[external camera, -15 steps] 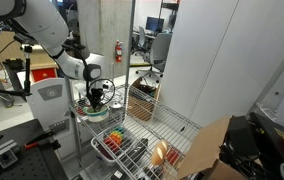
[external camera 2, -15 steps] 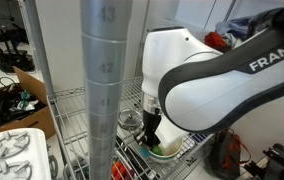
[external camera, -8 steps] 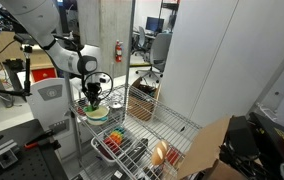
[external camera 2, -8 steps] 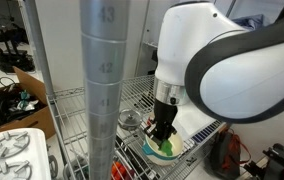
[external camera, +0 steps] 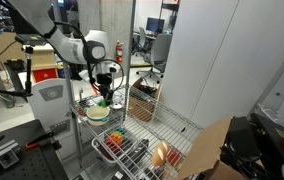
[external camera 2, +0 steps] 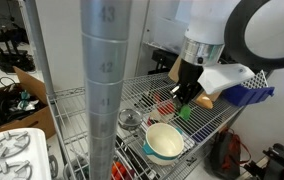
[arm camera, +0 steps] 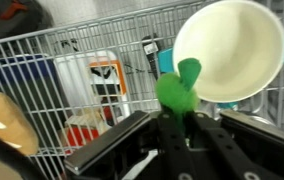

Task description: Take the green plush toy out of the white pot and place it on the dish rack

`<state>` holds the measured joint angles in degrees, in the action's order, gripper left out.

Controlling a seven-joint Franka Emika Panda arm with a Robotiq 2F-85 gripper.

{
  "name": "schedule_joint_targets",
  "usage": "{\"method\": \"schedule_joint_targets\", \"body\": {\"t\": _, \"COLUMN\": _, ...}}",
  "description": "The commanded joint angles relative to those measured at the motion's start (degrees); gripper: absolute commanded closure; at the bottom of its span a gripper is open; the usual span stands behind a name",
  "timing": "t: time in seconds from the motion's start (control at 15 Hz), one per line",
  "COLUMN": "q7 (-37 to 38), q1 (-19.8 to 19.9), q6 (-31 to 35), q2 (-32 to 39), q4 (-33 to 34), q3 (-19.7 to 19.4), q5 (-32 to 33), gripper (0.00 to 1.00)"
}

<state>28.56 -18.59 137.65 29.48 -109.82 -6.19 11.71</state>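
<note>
Next, my gripper goes to the left in the wrist view and down to release, since the dish rack's wires near the tan item lie below on that side.
My gripper is shut on the green plush toy and holds it in the air just above the white pot. In an exterior view the toy hangs from the gripper, up and to the right of the empty pot. In the wrist view the toy sticks out between the fingers, with the pot behind it. The pale wire of the shelf lies under the pot and also shows in the wrist view.
All of this stands on a metal wire shelf with a thick post. The shelf holds small coloured items. A tan bread-like item lies nearby. A cardboard box stands behind the pot.
My gripper has risen out of the pot with the green plush toy in it. The pot now stands empty below it.
</note>
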Motion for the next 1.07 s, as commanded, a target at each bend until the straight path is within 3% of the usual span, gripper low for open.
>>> {"method": "schedule_joint_targets", "body": {"t": 0.0, "q7": -1.19, "q1": 6.05, "q6": 1.75, "q2": 0.31, "q4": -1.28, "q3": -2.83, "q5": 1.13, "gripper": 0.97}}
{"method": "schedule_joint_targets", "body": {"t": 0.4, "q7": -5.1, "q1": 14.05, "q6": 4.13, "q2": 11.43, "q4": 7.09, "q3": -4.52, "q5": -0.53, "gripper": 0.97}}
{"method": "schedule_joint_targets", "body": {"t": 0.8, "q7": -6.1, "q1": 14.82, "q6": 8.54, "q2": 20.66, "q4": 12.23, "q3": -4.46, "q5": -1.66, "gripper": 0.97}}
{"method": "schedule_joint_targets", "body": {"t": 0.87, "q7": -6.38, "q1": 14.88, "q6": 8.83, "q2": 21.08, "q4": 12.46, "q3": -4.34, "q5": -2.01, "gripper": 0.63}}
{"method": "schedule_joint_targets", "body": {"t": 1.0, "q7": -6.84, "q1": 14.78, "q6": 8.98, "q2": 20.13, "q4": 11.59, "q3": -4.08, "q5": -2.59, "gripper": 0.55}}
